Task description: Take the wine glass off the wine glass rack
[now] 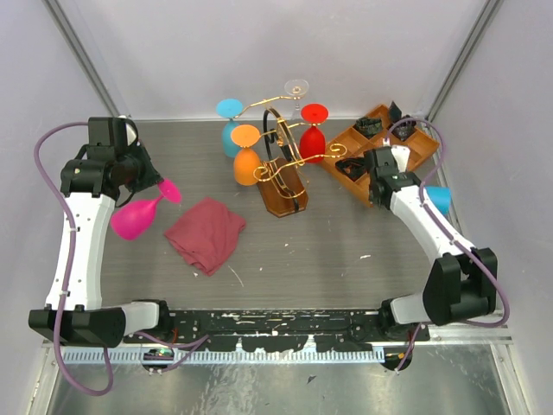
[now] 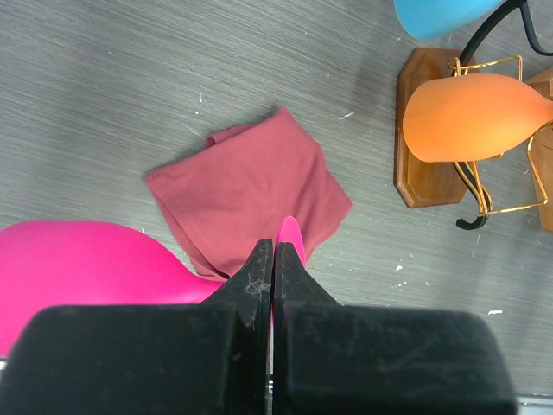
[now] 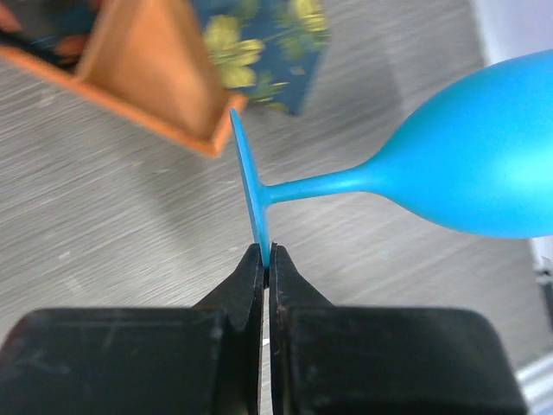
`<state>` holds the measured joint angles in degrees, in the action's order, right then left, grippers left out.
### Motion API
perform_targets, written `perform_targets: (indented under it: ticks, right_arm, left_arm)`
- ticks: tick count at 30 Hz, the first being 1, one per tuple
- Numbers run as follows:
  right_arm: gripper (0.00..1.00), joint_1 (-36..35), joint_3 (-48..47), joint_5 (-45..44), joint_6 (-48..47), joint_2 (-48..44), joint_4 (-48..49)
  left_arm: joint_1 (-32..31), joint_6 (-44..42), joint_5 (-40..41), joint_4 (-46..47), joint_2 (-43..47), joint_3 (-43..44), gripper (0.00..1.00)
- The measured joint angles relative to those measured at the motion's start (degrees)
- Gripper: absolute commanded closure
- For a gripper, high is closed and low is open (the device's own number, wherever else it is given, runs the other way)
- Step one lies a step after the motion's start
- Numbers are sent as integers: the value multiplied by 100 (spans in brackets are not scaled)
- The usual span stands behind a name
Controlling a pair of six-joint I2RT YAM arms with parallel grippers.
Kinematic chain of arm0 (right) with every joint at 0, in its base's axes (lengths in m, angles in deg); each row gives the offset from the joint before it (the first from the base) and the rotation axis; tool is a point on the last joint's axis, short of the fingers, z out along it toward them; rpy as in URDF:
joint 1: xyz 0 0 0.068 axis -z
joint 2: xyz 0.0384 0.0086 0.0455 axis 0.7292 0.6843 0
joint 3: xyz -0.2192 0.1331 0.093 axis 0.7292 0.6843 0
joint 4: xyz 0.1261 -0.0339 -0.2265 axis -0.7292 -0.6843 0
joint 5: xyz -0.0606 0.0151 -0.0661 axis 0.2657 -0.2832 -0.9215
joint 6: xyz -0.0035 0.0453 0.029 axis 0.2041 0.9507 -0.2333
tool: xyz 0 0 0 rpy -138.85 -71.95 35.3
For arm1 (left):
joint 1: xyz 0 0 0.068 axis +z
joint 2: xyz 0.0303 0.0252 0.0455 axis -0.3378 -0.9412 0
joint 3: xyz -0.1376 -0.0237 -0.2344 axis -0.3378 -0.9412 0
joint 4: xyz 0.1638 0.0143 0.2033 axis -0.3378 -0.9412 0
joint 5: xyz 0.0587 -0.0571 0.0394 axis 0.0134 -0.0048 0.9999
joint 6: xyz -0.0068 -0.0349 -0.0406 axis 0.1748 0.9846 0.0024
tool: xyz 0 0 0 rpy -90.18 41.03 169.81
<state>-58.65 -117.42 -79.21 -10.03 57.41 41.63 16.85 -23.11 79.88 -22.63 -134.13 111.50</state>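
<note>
The bare tabletop point(image 3: 415, 272) beside the wall is below my right gripper, so I will next tilt and lower it, turn the blue wine glass point(image 3: 484, 164) foot-down, then let go.
The wine glass rack point(image 1: 281, 164) stands mid-table on a brown wooden base point(image 2: 423, 173), with curly gold arms. On it hang a blue glass point(image 1: 230, 130), an orange glass point(image 1: 246, 160) point(image 2: 475, 117), a red glass point(image 1: 312, 138) and a clear one point(image 1: 296, 86). Off the rack, my left gripper point(image 1: 158, 184) point(image 2: 273, 246) is shut on the foot of a pink wine glass point(image 1: 134, 216) point(image 2: 86, 268), held at the left. At the right, my right gripper point(image 1: 393, 177) point(image 3: 267, 251) is shut on the foot rim of a blue wine glass point(image 1: 438, 199) point(image 3: 484, 164).
A crumpled maroon cloth point(image 1: 206, 233) point(image 2: 251, 186) lies left of centre. A compartmented wooden tray point(image 1: 380, 151) point(image 3: 147, 69) with small dark items sits at the back right, close to the right wrist. White walls close in the back and both sides.
</note>
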Motion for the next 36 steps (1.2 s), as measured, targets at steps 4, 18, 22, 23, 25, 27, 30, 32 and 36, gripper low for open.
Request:
perform_targets:
  ticks: [4,18,22,23,25,27,30,32,36]
  right_arm:
    - [99,382,-269,-833,138,498,-474]
    - [99,1561,-501,-2433,299,2852,-1005]
    - [100,1558,-745,-2975,302,3434,-1152]
    - [99,1550,-785,-3058,302,3536,-1174]
    - [99,1530,-791,-3204,299,3657,-1174]
    - [99,1528,-785,-3283,297,3698,-1167]
    - [99,1534,-785,-3281,280,3700,-1147]
    - [99,1532,-787,-3274,254,3716,-1137]
    - [99,1532,-811,-3270,188,3753,-1113]
  left_arm:
    - [0,-20,33,-2,4,0,100]
    - [-55,-157,417,-44,4,11,100]
    - [-133,-302,990,-151,-295,136,100]
    - [-153,-348,1167,-170,-444,195,100]
    - [-181,-420,1480,-249,-796,315,100]
    - [-195,-492,1825,-365,-1211,494,100]
    - [-208,-601,2428,-551,-1947,861,100]
    - [-210,-662,2839,-684,-2498,1185,100]
    - [-210,-721,3622,-933,-3580,1751,100]
